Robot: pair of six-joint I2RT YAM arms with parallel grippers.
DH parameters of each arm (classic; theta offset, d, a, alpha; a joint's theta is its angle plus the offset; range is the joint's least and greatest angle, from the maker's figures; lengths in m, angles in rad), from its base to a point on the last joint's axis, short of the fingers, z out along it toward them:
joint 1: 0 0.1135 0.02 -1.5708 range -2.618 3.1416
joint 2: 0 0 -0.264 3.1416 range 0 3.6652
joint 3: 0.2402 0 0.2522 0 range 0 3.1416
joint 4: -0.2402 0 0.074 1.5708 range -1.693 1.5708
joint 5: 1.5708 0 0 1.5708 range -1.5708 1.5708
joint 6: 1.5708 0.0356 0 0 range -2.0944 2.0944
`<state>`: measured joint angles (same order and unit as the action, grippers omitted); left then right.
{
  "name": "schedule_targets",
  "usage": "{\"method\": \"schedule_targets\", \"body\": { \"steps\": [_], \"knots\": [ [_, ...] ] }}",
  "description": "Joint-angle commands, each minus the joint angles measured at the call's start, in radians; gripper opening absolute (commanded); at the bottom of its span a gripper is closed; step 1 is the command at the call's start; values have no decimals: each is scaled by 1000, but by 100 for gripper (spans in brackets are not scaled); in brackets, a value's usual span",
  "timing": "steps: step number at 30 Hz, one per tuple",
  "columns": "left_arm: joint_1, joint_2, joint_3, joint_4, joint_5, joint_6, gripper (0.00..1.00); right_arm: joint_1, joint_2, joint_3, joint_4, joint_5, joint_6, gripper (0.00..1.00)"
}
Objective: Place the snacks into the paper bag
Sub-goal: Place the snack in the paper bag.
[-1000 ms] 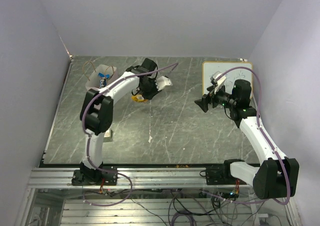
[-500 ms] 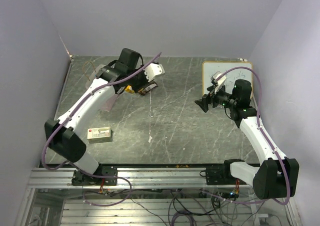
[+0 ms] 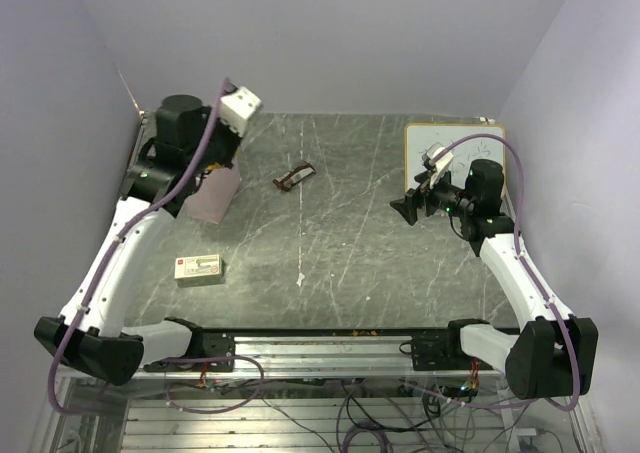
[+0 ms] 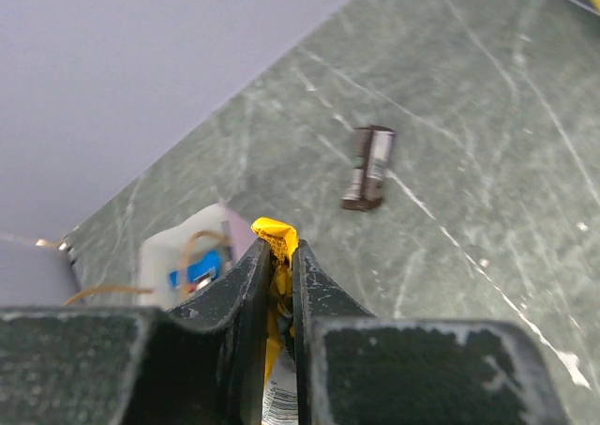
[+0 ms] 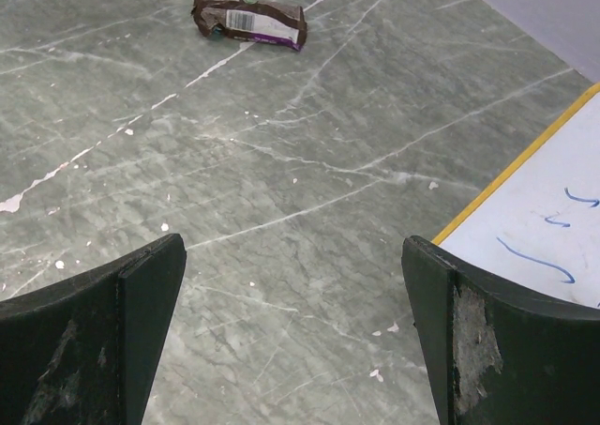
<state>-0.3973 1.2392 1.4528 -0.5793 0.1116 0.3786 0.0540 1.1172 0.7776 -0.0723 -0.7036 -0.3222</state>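
Observation:
The yellow packet needs to go left in the top view next with my left gripper, then down into the bag's opening [image 4: 199,256] below, where I will release it.
My left gripper [image 4: 278,246] is shut on a yellow snack packet [image 4: 274,231] and holds it in the air, over and just right of the open top of the pale mauve paper bag [image 3: 213,199]. The bag's mouth [image 4: 169,249] shows a blue packet [image 4: 195,271] inside. A dark purple-brown snack bar [image 3: 294,177] lies on the table right of the bag; it also shows in the left wrist view [image 4: 368,167] and the right wrist view [image 5: 249,20]. My right gripper [image 3: 410,208] is open and empty above the bare table, far right of the bar.
A pale beige box with a red mark [image 3: 198,267] lies near the front left. A white framed whiteboard [image 3: 455,153] lies at the back right, its yellow edge beside my right gripper [image 5: 511,167]. Walls close in the table on three sides.
My left arm has swung left and up from the table's middle to over the bag, carrying the yellow packet. The brown bar stays on the table. The right arm has not moved.

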Motion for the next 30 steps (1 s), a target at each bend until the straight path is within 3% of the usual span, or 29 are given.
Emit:
{"method": "schedule_targets", "body": {
  "steps": [1,7,14,30],
  "knots": [
    [134,-62,-19,130,-5,-140,7,-6,0,9,12,-16,-6,100],
    [240,-85,-45,191,-22,-185,7,-7,-4,7,12,-17,-5,100],
    [353,15,-23,240,52,-199,7,-7,-10,6,13,-18,-7,100],
    [382,237,14,297,215,-190,10,-10,-21,8,11,-43,-2,100]
  ]
}}
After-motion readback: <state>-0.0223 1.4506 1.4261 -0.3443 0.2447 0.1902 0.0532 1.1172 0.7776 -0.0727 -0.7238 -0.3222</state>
